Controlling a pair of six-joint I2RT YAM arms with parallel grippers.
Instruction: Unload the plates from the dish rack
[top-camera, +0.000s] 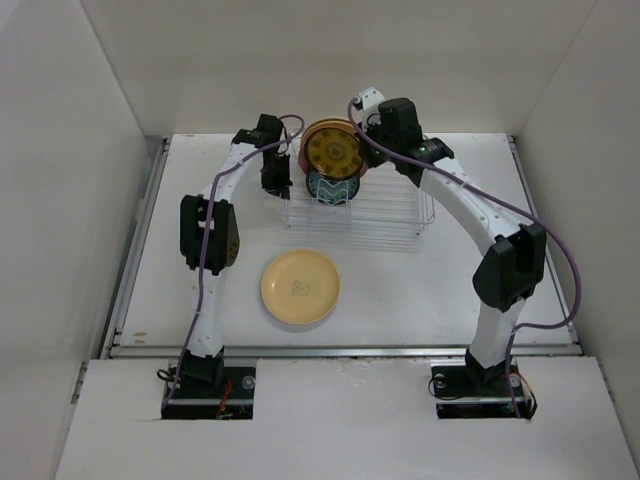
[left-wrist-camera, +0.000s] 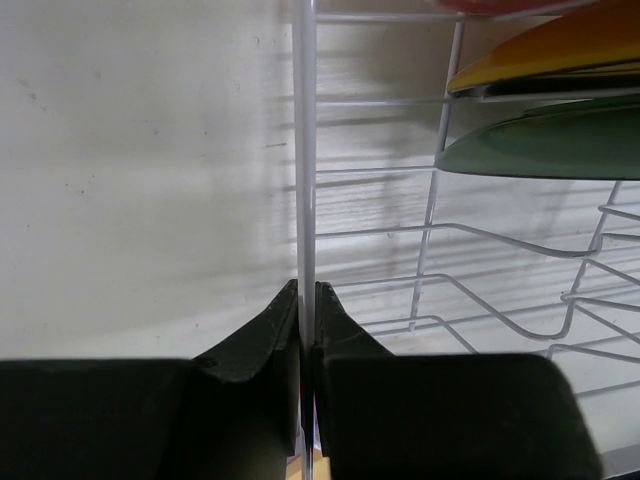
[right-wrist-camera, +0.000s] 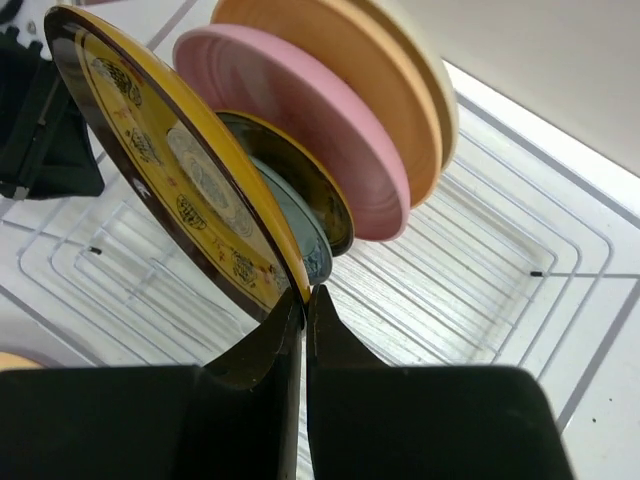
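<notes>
My right gripper carries the patterned plate back from the rack next, then lays it down flat beside the yellow plate, where empty table shows.
The wire dish rack (top-camera: 400, 215) stands mid-table. My right gripper (top-camera: 358, 140) is shut on the rim of a dark brown-and-yellow patterned plate (top-camera: 333, 150), which is tilted away from the others at the rack's left end. In the right wrist view my gripper (right-wrist-camera: 304, 292) pinches that plate (right-wrist-camera: 170, 170); behind it stand a second dark patterned plate (right-wrist-camera: 305, 185), a blue patterned plate (right-wrist-camera: 308, 245), a pink plate (right-wrist-camera: 300, 110), an orange-yellow plate (right-wrist-camera: 340, 70) and a cream plate (right-wrist-camera: 435, 90). My left gripper (left-wrist-camera: 307, 290) is shut on the top rail of the rack (left-wrist-camera: 308, 150) at its left end.
A yellow plate (top-camera: 300, 287) lies flat on the table in front of the rack, between the arms. White walls enclose the table on three sides. The right part of the rack (right-wrist-camera: 480, 260) holds no plates.
</notes>
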